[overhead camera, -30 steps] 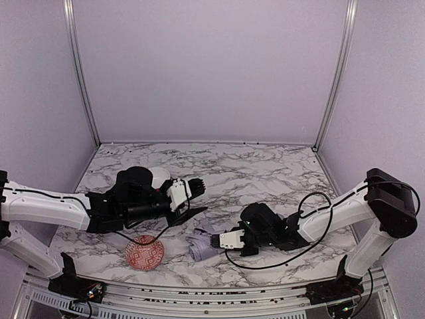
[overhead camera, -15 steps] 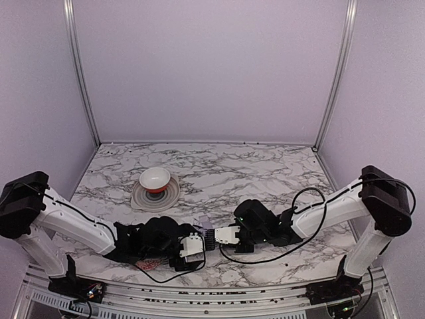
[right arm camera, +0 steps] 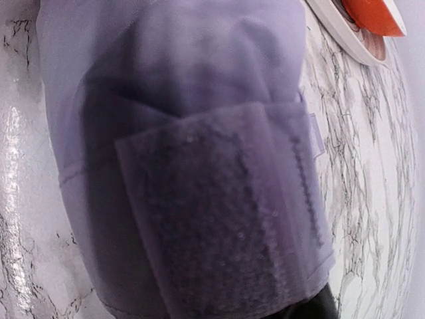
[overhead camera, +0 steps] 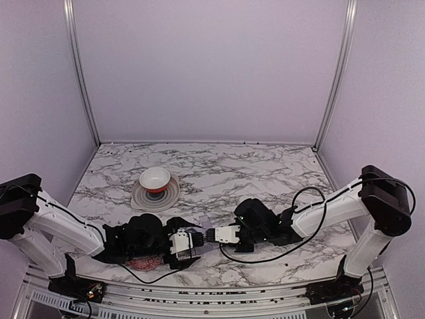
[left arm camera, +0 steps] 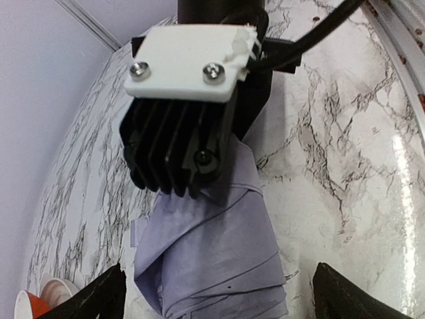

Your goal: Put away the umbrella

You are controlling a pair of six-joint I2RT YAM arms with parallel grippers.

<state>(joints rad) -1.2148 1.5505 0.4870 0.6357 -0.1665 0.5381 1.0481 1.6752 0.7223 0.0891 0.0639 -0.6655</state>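
My left gripper is open and will move gently toward my right gripper next, with its fingers on both sides of the umbrella's wrapped fabric (overhead camera: 207,248) (left arm camera: 216,272), which lies to its right in the top view. Then it will close.
The umbrella (left arm camera: 212,252) is a folded bundle of pale lavender fabric lying on the marble table near the front middle. In the top view only a sliver of it (overhead camera: 206,221) shows between the two grippers. My right gripper (overhead camera: 212,234) is shut on one end of it; its black ribbed camera housing shows in the left wrist view. My left gripper (left arm camera: 222,302) is open, one finger on each side of the umbrella's other end. In the right wrist view the umbrella (right arm camera: 179,133) fills the frame, its velcro strap (right arm camera: 219,232) across it, and my own fingers are hidden.
A white plate (overhead camera: 169,196) with a red and white bowl (overhead camera: 155,179) stands at the back left. A red patterned bowl (overhead camera: 142,263) lies partly under my left arm near the front edge. The metal front rail (left arm camera: 405,40) runs close by.
My left arm has swung from the middle left down to the front and now faces the right gripper, jaws around the umbrella. The right gripper has shifted slightly left with the umbrella.
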